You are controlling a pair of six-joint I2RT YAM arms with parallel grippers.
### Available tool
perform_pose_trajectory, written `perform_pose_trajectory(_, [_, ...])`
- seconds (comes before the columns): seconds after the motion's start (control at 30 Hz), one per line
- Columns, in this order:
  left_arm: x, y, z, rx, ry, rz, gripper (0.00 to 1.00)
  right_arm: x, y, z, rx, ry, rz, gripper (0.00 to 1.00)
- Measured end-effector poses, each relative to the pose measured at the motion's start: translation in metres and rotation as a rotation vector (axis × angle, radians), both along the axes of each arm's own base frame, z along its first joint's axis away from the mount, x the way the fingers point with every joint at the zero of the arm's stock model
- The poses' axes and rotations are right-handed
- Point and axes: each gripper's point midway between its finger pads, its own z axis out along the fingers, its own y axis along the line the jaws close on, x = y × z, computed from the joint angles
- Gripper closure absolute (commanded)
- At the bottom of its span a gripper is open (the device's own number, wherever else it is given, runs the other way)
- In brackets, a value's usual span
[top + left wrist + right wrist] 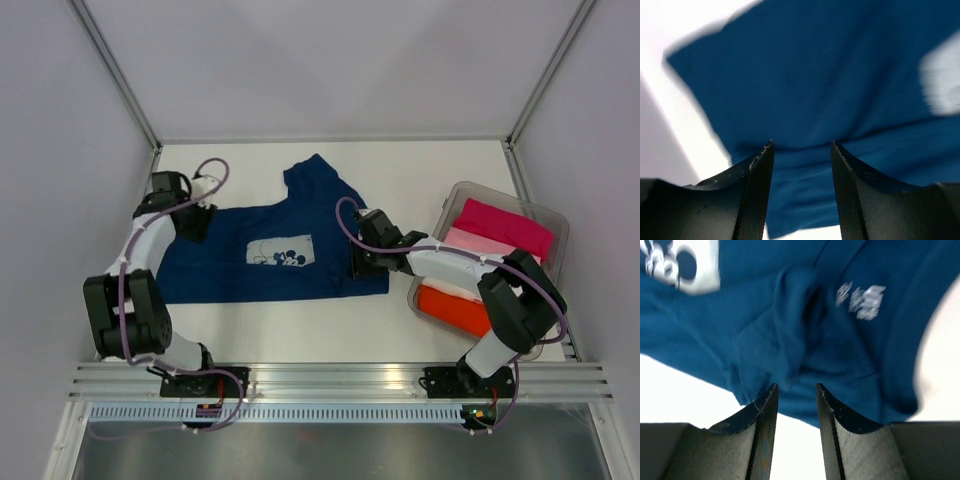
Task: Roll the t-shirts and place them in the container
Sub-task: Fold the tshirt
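Observation:
The near end of the t-shirt's pinched fold point(346, 274) point(791, 374) is raised and lies between my right gripper's parted fingers. I will move my right gripper down onto it and close.
A dark navy t-shirt point(220, 268) lies spread flat across the table, its white chest print point(281, 250) facing up and one sleeve pointing toward the back. My left gripper point(197, 222) stands open over the shirt's left end, and the blue cloth point(815, 75) fills the left wrist view behind the parted fingers point(801, 145). At the shirt's right end, near the collar, my right gripper point(358, 262) is open too. Its tips point(795, 386) sit just at the rumpled cloth edge point(790, 325), with nothing pinched between them.
A clear plastic bin point(462, 190) stands at the right, holding folded tees: magenta point(505, 228), pale pink point(478, 245), white point(450, 287) and orange-red point(455, 308). White walls with metal posts enclose the table. An aluminium rail runs along the near edge.

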Motion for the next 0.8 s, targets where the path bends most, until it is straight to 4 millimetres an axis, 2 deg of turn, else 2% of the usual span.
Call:
perform_pose_trajectory(0.1, [-0.002,-0.08,0.024,-0.028,-0.081,-0.252,0.44,-0.01,0.006,-0.007,0.023,0.025,0.012,0.57])
perform_pose_trajectory(0.17, [-0.016,-0.128,0.031,-0.082,-0.1,-0.415,0.44,-0.007,0.011,-0.007,0.046,0.019,0.004,0.62])
perform_pose_trajectory(0.23, [-0.031,-0.152,0.032,-0.129,-0.079,-0.496,0.44,-0.003,0.014,-0.005,0.065,0.007,-0.005,0.66])
perform_pose_trajectory(0.27, [-0.034,-0.157,0.031,-0.145,-0.073,-0.513,0.44,-0.001,0.016,-0.006,0.073,0.003,-0.011,0.7])
perform_pose_trajectory(0.43, [-0.042,-0.165,0.019,-0.166,-0.01,-0.536,0.44,0.002,0.02,-0.02,0.075,0.025,-0.032,0.78])
perform_pose_trajectory(0.47, [-0.044,-0.169,0.016,-0.167,0.002,-0.547,0.44,0.001,0.019,-0.024,0.07,0.034,-0.034,0.86])
perform_pose_trajectory(0.57, [-0.05,-0.18,0.014,-0.17,0.019,-0.582,0.44,0.001,0.019,-0.026,0.069,0.041,-0.041,1.0])
perform_pose_trajectory(0.7, [-0.054,-0.189,0.013,-0.17,0.028,-0.612,0.44,0.005,0.022,-0.022,0.082,0.037,-0.052,1.0])
perform_pose_trajectory(0.8, [-0.055,-0.191,0.012,-0.173,0.031,-0.613,0.43,0.013,0.028,-0.012,0.117,0.024,-0.068,1.0])
